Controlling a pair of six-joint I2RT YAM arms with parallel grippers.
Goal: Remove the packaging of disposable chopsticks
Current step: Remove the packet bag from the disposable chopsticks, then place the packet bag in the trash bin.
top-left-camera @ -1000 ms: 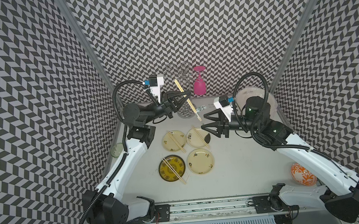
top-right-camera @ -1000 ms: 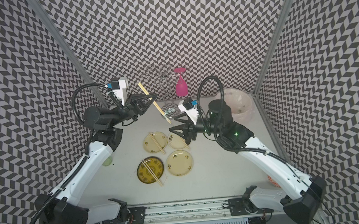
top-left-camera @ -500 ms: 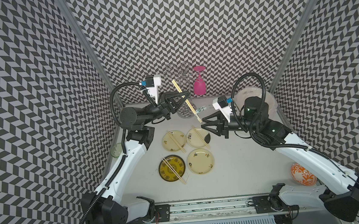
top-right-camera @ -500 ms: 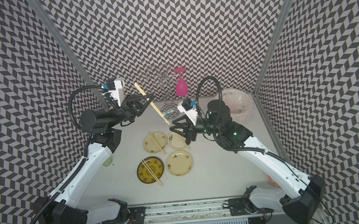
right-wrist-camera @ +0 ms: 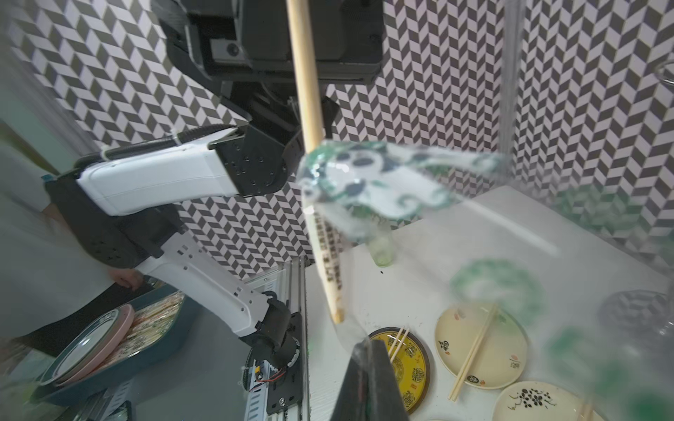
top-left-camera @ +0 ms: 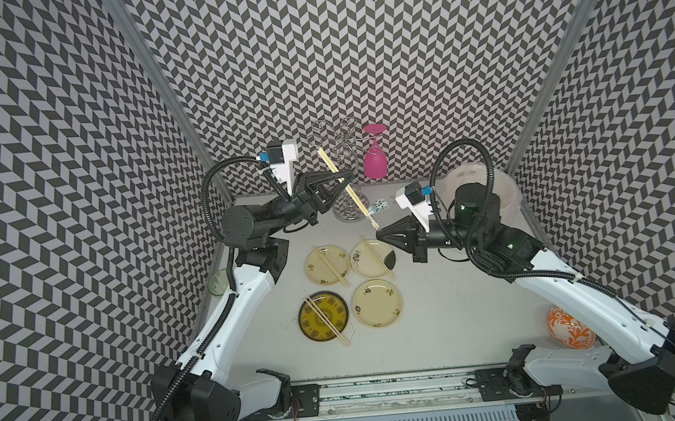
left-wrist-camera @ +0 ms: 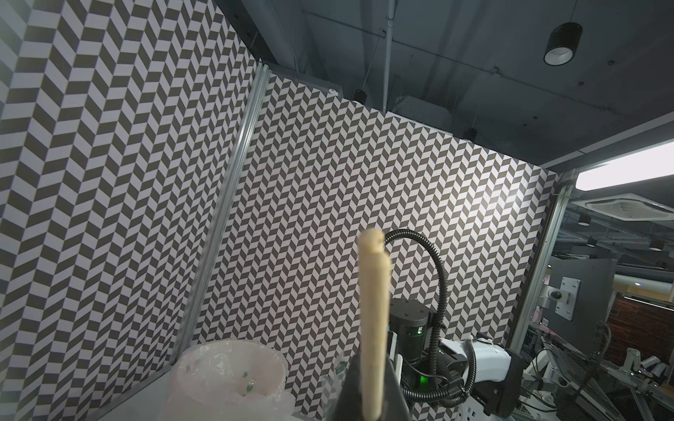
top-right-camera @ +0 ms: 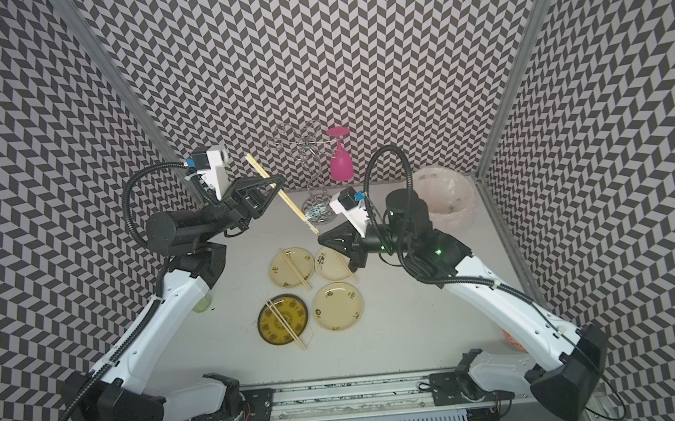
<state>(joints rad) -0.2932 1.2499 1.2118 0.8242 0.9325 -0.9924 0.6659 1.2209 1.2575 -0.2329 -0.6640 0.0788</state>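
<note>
I will pull the sleeve off next and let it go over the bin's opening [top-right-camera: 446, 190], because that opening is beside my right gripper, away from the sticks, and has green-printed scraps inside.
In both top views my left gripper [top-left-camera: 344, 176] is shut on a pair of disposable chopsticks [top-left-camera: 329, 163] held slanted in the air above the back of the table. The lower part of the pair sits inside the clear packaging [right-wrist-camera: 364, 178], bunched up with green and black print. My right gripper [top-left-camera: 379, 235] is shut on the sleeve's free end just below the stick tips [right-wrist-camera: 337, 313]. In the left wrist view the sticks [left-wrist-camera: 374, 310] rise from between the black fingers [left-wrist-camera: 350, 397]. More bare chopsticks [top-left-camera: 331, 265] lie on plates below.
Three cream plates [top-left-camera: 376, 306] and a yellow plate [top-left-camera: 323, 315] sit mid-table. A wire rack [top-left-camera: 346, 213] with a pink glass [top-left-camera: 375, 162] stands at the back. A bag-lined bin [top-left-camera: 492, 183] is at the back right, a green glass [top-left-camera: 217, 281] at the left, and an orange bowl [top-left-camera: 569, 326] at the front right.
My right gripper has stayed by the lower end of the held pair and shut on the sleeve. The left gripper with the sticks has shifted slightly left.
</note>
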